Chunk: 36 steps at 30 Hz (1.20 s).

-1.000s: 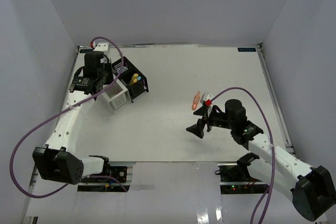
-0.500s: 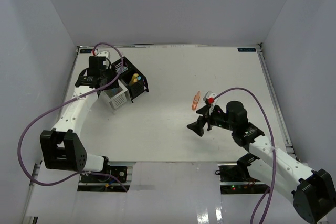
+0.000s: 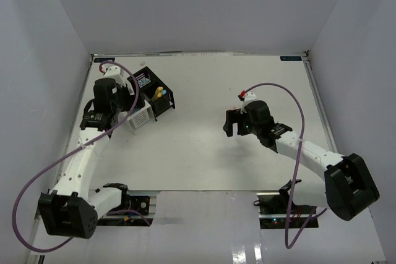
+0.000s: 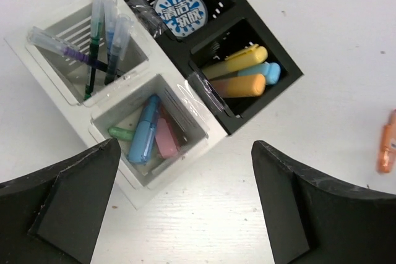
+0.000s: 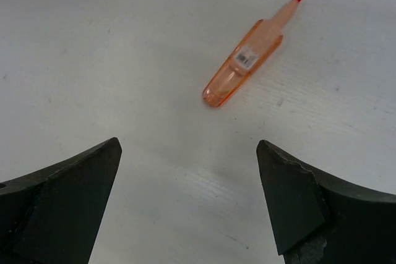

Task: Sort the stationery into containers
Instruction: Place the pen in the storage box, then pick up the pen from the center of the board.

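Note:
The orange highlighter (image 5: 244,66) needs my right gripper turned in line with it before I lower the gripper over the highlighter's wide body.
The containers (image 4: 204,100) form a cluster of two white and two black compartments, seen from above in the left wrist view. Thin pens (image 4: 102,41) stand in one white compartment. Blue, pink and green highlighters (image 4: 147,131) lie in the other. A round blue-white label shows in one black compartment, and yellow, orange and blue highlighters (image 4: 241,75) fill the other. My left gripper (image 4: 185,146) hangs open above the cluster, holding nothing. An orange highlighter (image 5: 244,66) lies loose on the table just ahead of my open right gripper (image 5: 189,145).
The white table (image 3: 198,153) ends at grey walls on the left, back and right. The container cluster (image 3: 150,100) stands at the back left. The right arm's purple cable (image 3: 297,109) loops over the table's right half.
My left gripper's jaws have opened above the containers and its wrist has drawn back slightly. The right gripper has moved away from its base to hover over the orange highlighter, still open.

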{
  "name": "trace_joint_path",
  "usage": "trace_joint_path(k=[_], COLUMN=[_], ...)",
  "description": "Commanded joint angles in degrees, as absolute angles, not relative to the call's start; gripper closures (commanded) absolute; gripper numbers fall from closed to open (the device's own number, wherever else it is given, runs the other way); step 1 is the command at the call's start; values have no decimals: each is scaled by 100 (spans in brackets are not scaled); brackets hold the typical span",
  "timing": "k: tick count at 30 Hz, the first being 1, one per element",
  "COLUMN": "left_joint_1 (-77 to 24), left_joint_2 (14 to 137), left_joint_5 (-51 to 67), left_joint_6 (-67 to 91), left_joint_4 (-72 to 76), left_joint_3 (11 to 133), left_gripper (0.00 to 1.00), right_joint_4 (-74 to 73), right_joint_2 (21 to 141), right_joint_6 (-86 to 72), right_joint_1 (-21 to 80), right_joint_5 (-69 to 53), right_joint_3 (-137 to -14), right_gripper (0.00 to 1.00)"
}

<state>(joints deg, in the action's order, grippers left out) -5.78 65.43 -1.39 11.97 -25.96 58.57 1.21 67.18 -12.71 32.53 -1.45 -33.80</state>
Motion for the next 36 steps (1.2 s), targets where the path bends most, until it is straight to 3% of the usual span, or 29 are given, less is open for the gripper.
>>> trace_joint_path(k=[1, 9, 11, 24, 36], left_joint_1=[-562, -562, -562, -562, -562], left_joint_2=[5776, 5185, 5203, 5212, 5352], left_joint_5=[255, 483, 641, 1142, 1389], left_joint_6=[1450, 1573, 1599, 1687, 1705], left_joint_4=[-1846, -1521, -1521, -1450, -1397], left_joint_3=[5345, 4895, 4904, 4878, 4843], left_gripper=[2, 2, 2, 2, 2], right_joint_4=[-316, -1517, -1643, -2188, -2206], right_joint_2=[7223, 9165, 9561, 10652, 11303], right_joint_6=[-1933, -3005, -3076, -3498, -3665], right_joint_1=[3296, 3445, 3489, 3568, 3568], right_joint_5=[1297, 2486, 2531, 2936, 2900], right_joint_3=[-4086, -5904, -6273, -7005, -7225], right_gripper=[3, 0, 4, 13, 29])
